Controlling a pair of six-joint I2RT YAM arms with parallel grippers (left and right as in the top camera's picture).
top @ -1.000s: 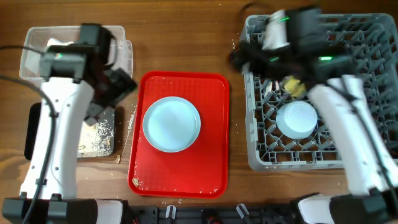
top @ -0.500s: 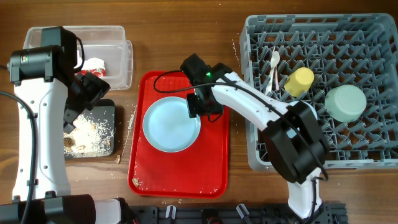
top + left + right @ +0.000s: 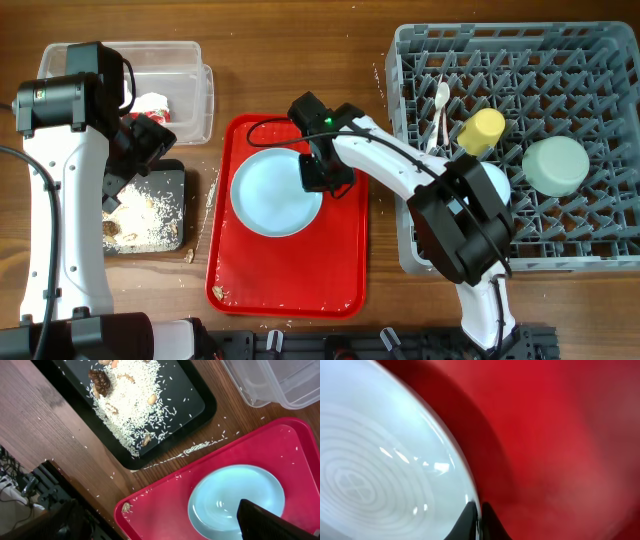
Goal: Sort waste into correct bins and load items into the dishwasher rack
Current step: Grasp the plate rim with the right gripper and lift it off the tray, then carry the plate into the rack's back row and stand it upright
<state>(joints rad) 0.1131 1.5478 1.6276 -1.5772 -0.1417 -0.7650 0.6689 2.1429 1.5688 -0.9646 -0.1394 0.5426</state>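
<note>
I should next lift the plate outward with my right gripper to the rack's far corner (image 3: pixel 446 65), past the white spoon, then lower it tilted, because those slots are empty.
The light blue plate (image 3: pixel 270 195) is being lifted just off the flat red tray (image 3: pixel 340 270). My right gripper (image 3: pixel 322 178) is shut on the plate's right rim; in the right wrist view the dark fingertips (image 3: pixel 470 522) pinch the edge of the plate (image 3: pixel 380 470). My left gripper (image 3: pixel 135 168) hangs open above the black tray (image 3: pixel 176 180), which holds food scraps (image 3: pixel 145 215). In the left wrist view the left gripper (image 3: pixel 165 525) holds nothing, with the plate (image 3: pixel 225 500) below it. The dishwasher rack (image 3: pixel 600 60) holds the yellow-green cup (image 3: pixel 480 130), pale green dish (image 3: pixel 553 165) and white spoon (image 3: pixel 441 105).
The clear box (image 3: pixel 185 65) stands at the back left with a red-and-white wrapper (image 3: pixel 150 105) inside. Rice grains and scraps (image 3: pixel 130 400) cover the black tray (image 3: pixel 202 412), and some are strewn on the wood beside it. A crumb (image 3: pixel 126 507) sits in the red tray's corner.
My right arm came from over the rack to the plate on the red tray, and its jaws shut on the plate's rim. The left arm shifted left and has stayed open.
</note>
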